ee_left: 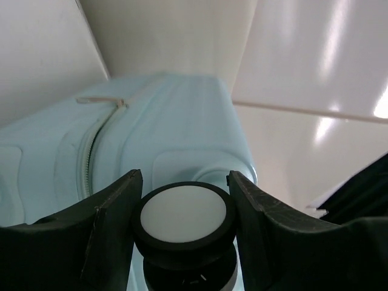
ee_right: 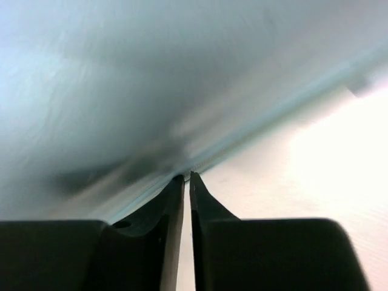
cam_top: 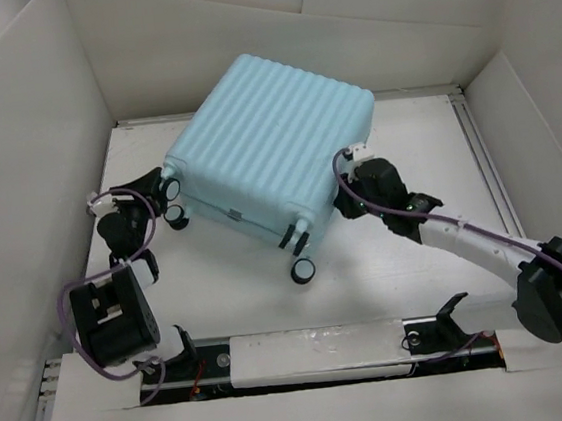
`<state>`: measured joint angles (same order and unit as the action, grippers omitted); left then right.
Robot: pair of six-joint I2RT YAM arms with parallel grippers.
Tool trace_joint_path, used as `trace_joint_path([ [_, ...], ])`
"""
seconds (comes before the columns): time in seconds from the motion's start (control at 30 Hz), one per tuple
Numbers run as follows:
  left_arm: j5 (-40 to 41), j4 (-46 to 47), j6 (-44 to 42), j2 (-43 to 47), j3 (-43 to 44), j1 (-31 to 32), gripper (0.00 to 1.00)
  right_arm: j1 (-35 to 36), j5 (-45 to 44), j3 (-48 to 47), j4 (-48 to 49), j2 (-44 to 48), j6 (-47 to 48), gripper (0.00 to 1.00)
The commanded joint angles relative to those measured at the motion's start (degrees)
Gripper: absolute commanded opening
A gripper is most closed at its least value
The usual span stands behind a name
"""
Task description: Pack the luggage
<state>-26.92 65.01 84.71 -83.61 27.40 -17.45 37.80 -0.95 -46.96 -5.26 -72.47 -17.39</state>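
The left gripper draws the suitcase's caster wheel back toward the near bar next, then releases the wheel, as the suitcase sits crooked.
The luggage is a pale aqua ribbed hard-shell suitcase, lying closed and flat in the middle of the table. My left gripper is at its near-left corner. In the left wrist view the gripper has a black finger on each side of a black-and-white caster wheel, touching it. The zipper seam runs up the suitcase side. My right gripper is at the suitcase's right side. In the right wrist view the gripper is nearly closed, with its tips against the blurred seam.
Another caster wheel sticks out at the suitcase's near corner. White walls enclose the table on the left, back and right. The arm bases and a rail run along the near edge.
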Motion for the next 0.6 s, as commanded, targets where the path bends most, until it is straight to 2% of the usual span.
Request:
trace_joint_path([
  [0.0, -20.72, 6.79, -1.91, 8.36, -8.57, 5.32, 0.0, -2.73, 3.06, -9.82, 13.88, 3.29, 2.97, 0.2],
  [0.03, -21.33, 6.18, -1.91, 12.64, -9.89, 5.32, 0.0, -2.73, 2.54, -8.95, 13.0, 6.34, 2.97, 0.25],
  [0.13, -21.34, -2.13, -4.97, 22.39, -13.07, 5.32, 0.0, -4.05, 2.61, -3.52, 11.25, 11.19, 2.19, 0.32],
  [0.17, -21.34, -7.22, -7.25, 24.79, -13.07, 5.32, 0.0, -4.05, 2.62, -1.4, 9.41, 15.12, 2.18, 0.36],
  [0.2, -20.03, -18.06, -13.45, 26.9, -10.2, 5.32, 0.0, -4.05, 1.4, 1.23, 9.39, 17.34, 0.27, 0.37],
  [0.23, -19.32, -24.17, -17.52, 28.84, -8.08, 5.32, 0.0, -2.75, -0.52, 7.09, 9.39, 19.71, -0.8, 0.37],
  [0.27, -18.27, -30.67, -21.47, 32.16, -5.71, 4.71, 0.04, -2.73, -1.15, 9.93, 9.39, 24.52, -1.5, 0.39],
  [0.33, -13.11, -43.67, -28.86, 35.26, 0.01, 4.18, 0.24, -1.25, -3.26, 15.73, 9.39, 29.38, -4.84, 0.39],
  [0.37, -11.77, -45.92, -30.11, 37.97, 1.33, 3.57, 0.37, -0.28, -3.27, 20.98, 10.26, 31.66, -5.63, 0.37],
  [0.4, -10.8, -47.86, -31.17, 39.22, 2.56, 2.96, 0.61, -0.27, -3.27, 23.29, 11.83, 35.6, -5.64, 0.3],
  [0.43, -9.05, -51.09, -32.31, 40.27, 4.92, 2.95, 0.68, 0.6, -3.27, 25.32, 12.81, 37.29, -6.6, 0.26],
  [0.47, -8.42, -52.87, -35.02, 41.33, 6.25, 2.95, 0.72, 1.48, -3.27, 28.38, 13.69, 38.62, -6.61, 0.21],
  [0.5, -8.42, -54.1, -36.53, 43.43, 7.48, 2.95, 0.72, 1.49, -2.48, 29.46, 15.0, 40.46, -6.61, 0.12],
  [0.57, -5.79, -57.43, -39.69, 45.9, 9.86, 5.31, 0.61, 3.15, -1.87, 31.22, 16.41, 41.09, -6.08, 0.08],
])
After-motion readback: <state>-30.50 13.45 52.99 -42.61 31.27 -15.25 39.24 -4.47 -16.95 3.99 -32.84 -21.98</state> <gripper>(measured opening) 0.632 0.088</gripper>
